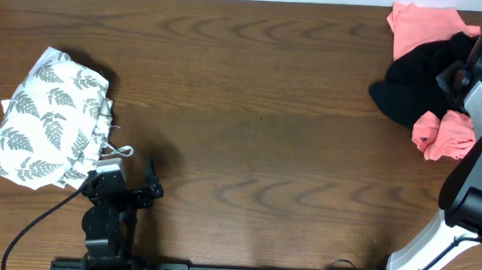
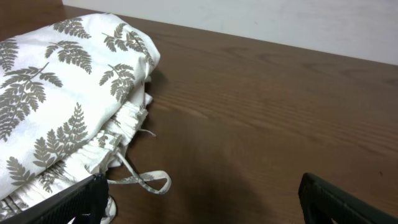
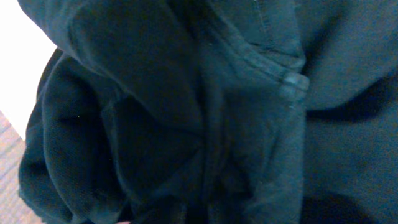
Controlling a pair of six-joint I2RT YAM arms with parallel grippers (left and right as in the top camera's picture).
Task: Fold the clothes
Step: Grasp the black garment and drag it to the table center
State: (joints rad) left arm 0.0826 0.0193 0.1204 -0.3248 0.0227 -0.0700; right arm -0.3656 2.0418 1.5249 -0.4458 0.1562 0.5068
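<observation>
The table's bare middle is clear for spreading. My right gripper should lift the black garment (image 1: 413,78) across to the left in the overhead view and let go of it there.
A folded white garment with a grey fern print (image 1: 50,117) lies at the table's left; in the left wrist view (image 2: 56,106) its drawstring loop (image 2: 147,181) trails onto the wood. My left gripper (image 1: 127,180) is open and empty just right of it, jaws wide apart (image 2: 202,200). At the far right lies a pile: a black garment (image 1: 413,78) between pink cloth above (image 1: 420,24) and below (image 1: 443,133). My right gripper (image 1: 467,71) is down on the black garment, which fills the right wrist view (image 3: 205,112) and hides the fingers.
The brown wooden table (image 1: 259,111) stretches between the two piles. A white wall edge runs along the table's far side (image 2: 280,22). The right arm's white links (image 1: 470,176) reach in from the bottom right.
</observation>
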